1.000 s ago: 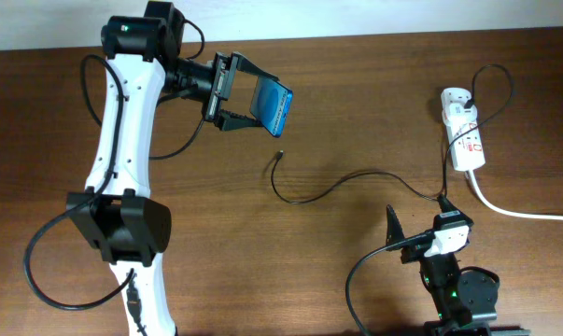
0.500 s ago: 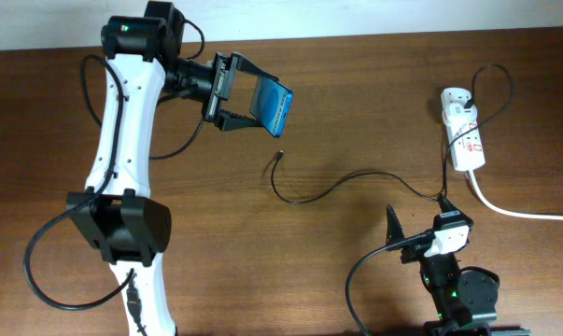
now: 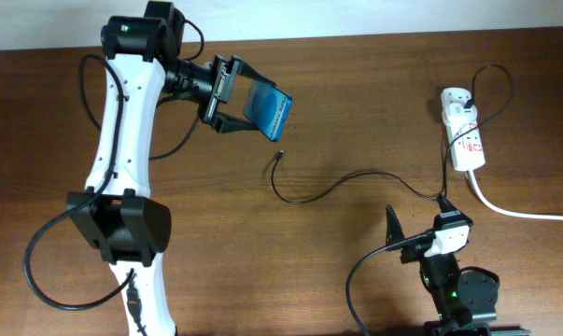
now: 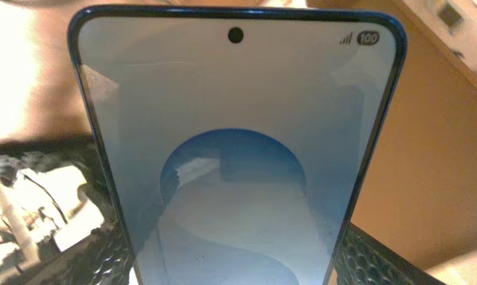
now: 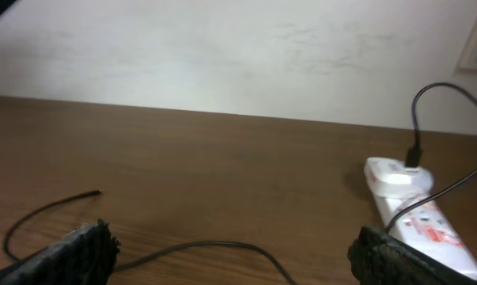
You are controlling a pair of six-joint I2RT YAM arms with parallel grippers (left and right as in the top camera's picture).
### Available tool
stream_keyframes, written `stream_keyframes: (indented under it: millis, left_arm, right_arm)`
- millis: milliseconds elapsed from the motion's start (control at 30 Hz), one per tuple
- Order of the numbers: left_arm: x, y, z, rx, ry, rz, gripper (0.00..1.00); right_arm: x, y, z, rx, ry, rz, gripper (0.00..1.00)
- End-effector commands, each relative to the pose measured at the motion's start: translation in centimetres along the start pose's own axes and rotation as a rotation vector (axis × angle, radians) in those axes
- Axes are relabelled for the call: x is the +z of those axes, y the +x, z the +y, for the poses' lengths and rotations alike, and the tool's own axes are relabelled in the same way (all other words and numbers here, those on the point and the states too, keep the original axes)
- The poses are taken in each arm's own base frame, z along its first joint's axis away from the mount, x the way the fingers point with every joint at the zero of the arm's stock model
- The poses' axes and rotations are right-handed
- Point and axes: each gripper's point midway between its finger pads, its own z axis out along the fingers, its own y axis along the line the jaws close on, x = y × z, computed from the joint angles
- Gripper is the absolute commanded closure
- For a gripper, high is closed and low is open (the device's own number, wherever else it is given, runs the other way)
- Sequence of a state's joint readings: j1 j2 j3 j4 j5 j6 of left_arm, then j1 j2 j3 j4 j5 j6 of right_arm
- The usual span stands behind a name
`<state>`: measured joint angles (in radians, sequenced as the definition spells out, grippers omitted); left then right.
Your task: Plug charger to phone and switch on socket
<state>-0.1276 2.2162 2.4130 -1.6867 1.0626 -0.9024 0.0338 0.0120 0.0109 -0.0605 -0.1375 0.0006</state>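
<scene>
I will move my right gripper outward and turn it toward the phone, so that it comes onto the phone's end beyond my left gripper's fingers.
My left gripper (image 3: 232, 95) is shut on the phone (image 3: 268, 106), a blue-screened smartphone held above the table at the upper left. The phone fills the left wrist view (image 4: 238, 158), with black finger pads at both of its sides. The charger, a thin black cable (image 3: 337, 187), lies on the table, its connector tip (image 3: 279, 155) just below the phone and its other end in the white adapter on the socket (image 3: 463, 129). My right gripper (image 3: 419, 233) is open and empty at the front, near the cable's middle. The right wrist view shows the cable (image 5: 214, 247) and the socket (image 5: 416, 210).
The socket's thick white cord (image 3: 514, 210) runs off the right edge. The left arm's own black cables (image 3: 57, 261) loop at the left of the brown wooden table (image 3: 356, 93). A pale wall (image 5: 222, 55) stands behind the table.
The left gripper has lowered the phone slightly. The right arm and the cable have not moved.
</scene>
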Motion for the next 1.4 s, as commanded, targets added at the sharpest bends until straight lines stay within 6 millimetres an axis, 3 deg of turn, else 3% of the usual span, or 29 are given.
stream_keyframes:
  millis: [0, 100, 267, 367, 500, 767, 1000, 1100, 1167, 1267, 1367]
  left_arm:
    - [-0.8, -1.7, 1.2, 0.017, -0.090, -0.146, 1.00]
    - [-1.4, -3.9, 2.9, 0.018, -0.198, -0.283, 1.00]
    - [-1.8, -6.1, 5.1, 0.050, -0.382, -0.472, 1.00]
    - [-1.3, -6.4, 5.6, 0.082, -0.460, -0.532, 1.00]
    - [-0.2, -6.0, 5.4, 0.124, -0.492, -0.547, 1.00]
    - [0.4, -5.9, 4.9, 0.131, -0.479, -0.553, 1.00]
    - [0.5, -5.8, 4.8, 0.131, -0.476, -0.550, 1.00]
    - [0.5, -5.8, 4.9, 0.131, -0.476, -0.550, 1.00]
    - [0.5, -5.8, 4.8, 0.131, -0.476, -0.549, 1.00]
    - [0.5, -5.8, 4.8, 0.101, -0.467, -0.557, 1.00]
    - [0.5, -5.8, 4.9, 0.048, -0.452, -0.569, 1.00]
  right_arm:
    - [0.0, 0.2, 1.4, 0.123, -0.078, 0.006, 0.02]
    - [-0.1, 0.1, 1.7, 0.204, -0.096, 0.009, 0.02]
    - [-0.6, -0.1, 4.6, 0.234, -0.270, 0.021, 0.02]
    - [-1.0, -0.2, 5.9, 0.487, -0.346, 0.075, 0.02]
    - [-1.9, -1.1, 7.8, 0.593, -0.466, 0.093, 0.02]
    - [-1.8, -4.2, 8.8, 0.674, -0.532, 0.142, 0.02]
    - [1.1, -9.3, 12.5, 0.590, -0.843, 0.363, 0.02]
    - [3.3, -10.9, 13.3, 0.601, -0.978, 0.441, 0.02]
    - [4.8, -10.4, 13.5, 0.639, -1.013, 0.498, 0.02]
    - [7.4, -7.6, 13.1, 0.721, -0.982, 0.570, 0.02]
    - [10.2, -7.1, 13.3, 0.789, -0.914, 0.562, 0.00]
